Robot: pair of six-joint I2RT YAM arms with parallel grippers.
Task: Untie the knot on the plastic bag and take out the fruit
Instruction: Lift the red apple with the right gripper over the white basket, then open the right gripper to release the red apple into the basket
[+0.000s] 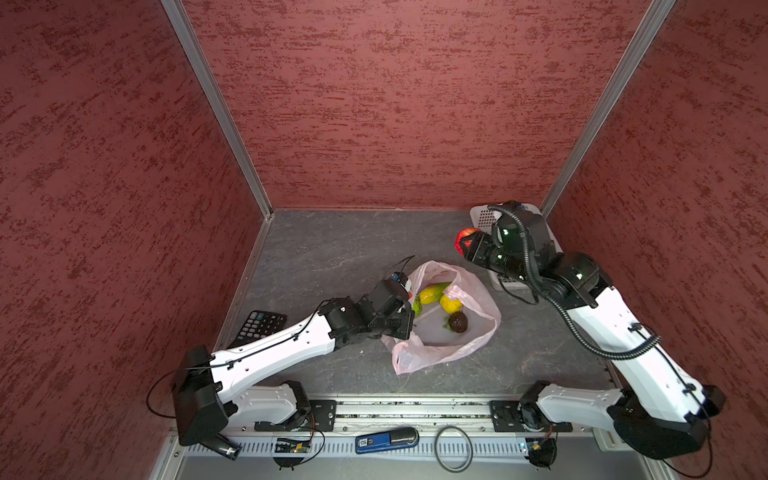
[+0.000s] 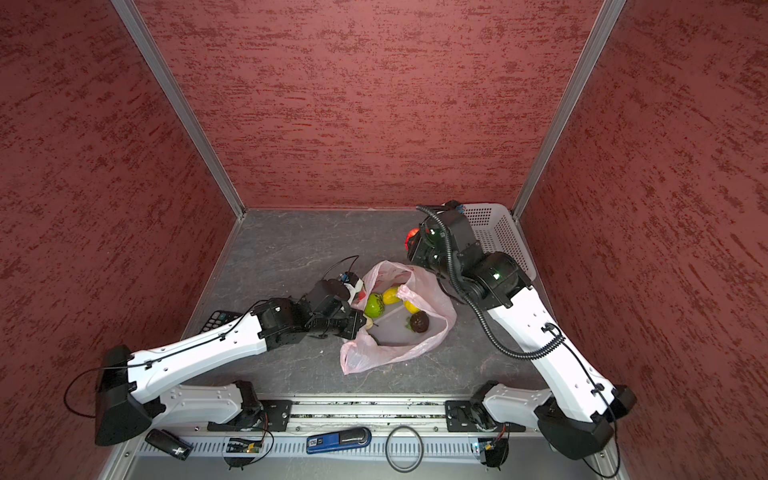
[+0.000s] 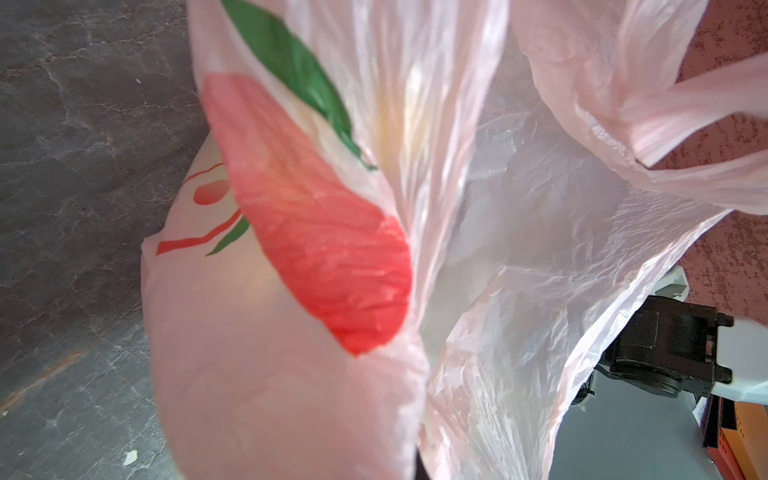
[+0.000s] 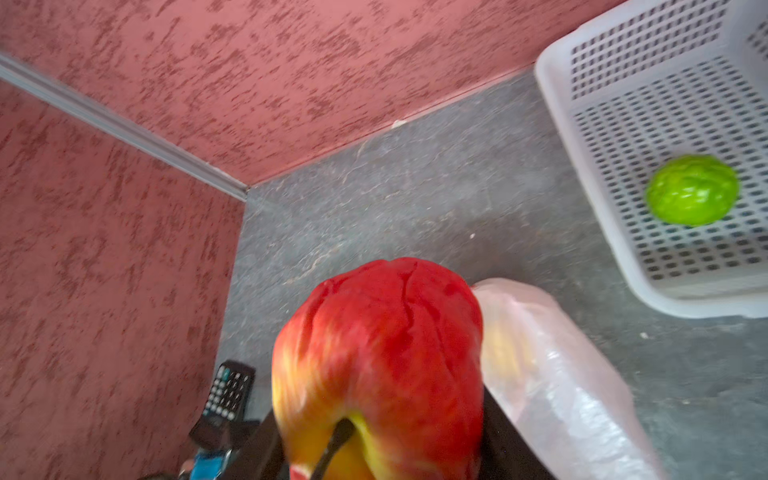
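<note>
I need to carry the red fruit [image 4: 378,332] in my right gripper across the basket's rim, lower it and let it go, because the basket's bare bottom [image 4: 752,209] next to the green fruit is beside and below.
The pink plastic bag [image 1: 444,353] [image 2: 390,353] lies on the table with its mouth gaping; no knot shows. Inside lie fruit: an elongated yellow-green one [image 1: 432,293], a round yellow one [image 1: 451,303], a dark brown one [image 1: 458,322] and a bumpy green one [image 2: 374,305]. My left gripper [image 1: 409,309] is shut on the bag's left rim; in the left wrist view the bag [image 3: 291,374] covers the jaws. My right gripper [image 4: 382,432] is shut on a red apple-like fruit [image 4: 378,332] [image 1: 464,241], raised between the bag and the basket.
A white perforated basket [image 4: 582,104] [image 2: 498,232] stands in the back right corner with a bumpy green fruit [image 4: 692,191] in it. A black calculator [image 1: 262,326] lies by the left wall. A blue tool [image 1: 386,440] and a black ring [image 1: 453,449] sit on the front rail.
</note>
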